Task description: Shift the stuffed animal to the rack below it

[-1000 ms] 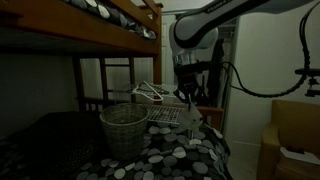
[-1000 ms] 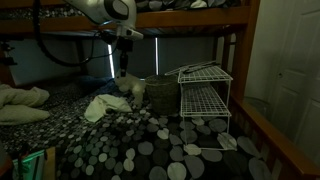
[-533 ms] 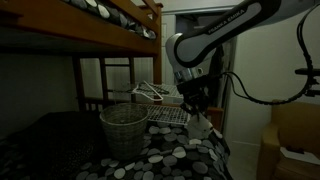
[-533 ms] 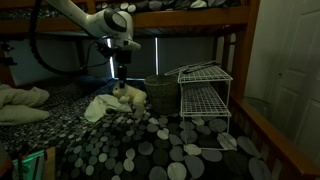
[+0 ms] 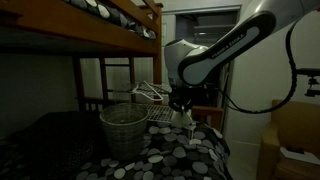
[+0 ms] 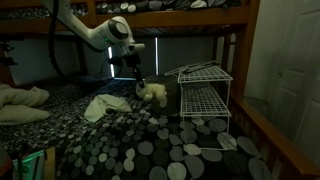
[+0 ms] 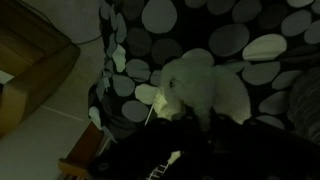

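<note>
I will next swing my gripper toward the rack, tilt it sideways, and let go of the stuffed animal (image 6: 153,93) on the lower wire shelf (image 6: 202,101), because the top shelf covers it from above.
The stuffed animal (image 6: 153,93) is a small cream plush. It hangs from my gripper (image 6: 140,84) a little above the spotted bedspread, left of the white wire rack (image 6: 205,98). In the wrist view the plush (image 7: 205,88) fills the middle, with the dark fingers of my gripper (image 7: 188,122) closed around its lower part. In an exterior view my gripper (image 5: 181,110) holds the pale toy (image 5: 186,119) in front of the rack (image 5: 158,100). The rack's top shelf sits level, with hangers lying on it.
A round grey woven basket (image 5: 125,130) stands beside the rack and also shows behind the toy in an exterior view (image 6: 162,84). A white cloth (image 6: 100,107) lies on the spotted bedspread (image 6: 170,145). The upper bunk's frame (image 5: 100,25) hangs overhead. A tan armchair (image 5: 295,130) stands past the bed's edge.
My gripper has carried the stuffed animal sideways from near the white cloth toward the rack. The arm has bent lower over the bed.
</note>
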You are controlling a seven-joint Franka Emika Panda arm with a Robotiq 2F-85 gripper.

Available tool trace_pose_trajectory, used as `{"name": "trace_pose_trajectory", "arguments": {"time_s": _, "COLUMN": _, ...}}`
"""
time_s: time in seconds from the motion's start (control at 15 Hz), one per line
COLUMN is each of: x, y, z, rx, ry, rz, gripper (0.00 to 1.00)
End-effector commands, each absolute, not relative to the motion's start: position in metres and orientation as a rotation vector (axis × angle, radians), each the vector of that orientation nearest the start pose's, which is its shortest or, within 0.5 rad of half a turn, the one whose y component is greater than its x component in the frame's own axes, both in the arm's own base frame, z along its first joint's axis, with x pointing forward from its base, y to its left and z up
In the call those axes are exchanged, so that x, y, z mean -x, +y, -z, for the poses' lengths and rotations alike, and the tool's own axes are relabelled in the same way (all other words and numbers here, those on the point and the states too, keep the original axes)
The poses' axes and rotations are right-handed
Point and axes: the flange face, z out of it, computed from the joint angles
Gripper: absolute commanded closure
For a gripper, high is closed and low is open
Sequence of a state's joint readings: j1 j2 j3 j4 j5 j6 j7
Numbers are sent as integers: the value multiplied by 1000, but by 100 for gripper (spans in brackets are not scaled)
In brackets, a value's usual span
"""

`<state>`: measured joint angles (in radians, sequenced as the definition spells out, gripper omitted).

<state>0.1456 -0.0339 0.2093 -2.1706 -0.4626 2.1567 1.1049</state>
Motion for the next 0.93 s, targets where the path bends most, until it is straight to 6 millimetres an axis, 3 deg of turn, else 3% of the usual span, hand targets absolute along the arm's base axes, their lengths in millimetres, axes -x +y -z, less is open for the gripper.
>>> {"name": "trace_pose_trajectory", "arguments": {"time_s": 0.0, "x": -528, "y": 166, "z": -384, "rx": 3408, "ry": 937, "rz": 660, "gripper": 97}}
{"name": "trace_pose_trajectory", "arguments": {"time_s": 0.47, "x": -572, "y": 197, "z": -353, "rx": 3681, "ry": 1055, "rz": 1037, "gripper": 97}}
{"name": "trace_pose_trajectory", "arguments": {"time_s": 0.67, "x": -587, "y": 210, "z": -346, "rx": 3709, "ry": 1104, "rz": 987, "gripper": 97}}
{"name": "trace_pose_trajectory", "arguments": {"time_s": 0.73, "x": -573, "y": 205, "z": -350, "rx": 3698, "ry": 1046, "rz": 982, "gripper": 97}}
{"name": "trace_pose_trajectory", "arguments": {"time_s": 0.8, "x": -578, "y": 209, "z": -347, "rx": 3699, "ry": 1048, "rz": 977, "gripper": 89}}
{"name": "trace_pose_trajectory", "arguments": {"time_s": 0.87, "x": -578, "y": 209, "z": -345, "rx": 3702, "ry": 1044, "rz": 973, "gripper": 89}}
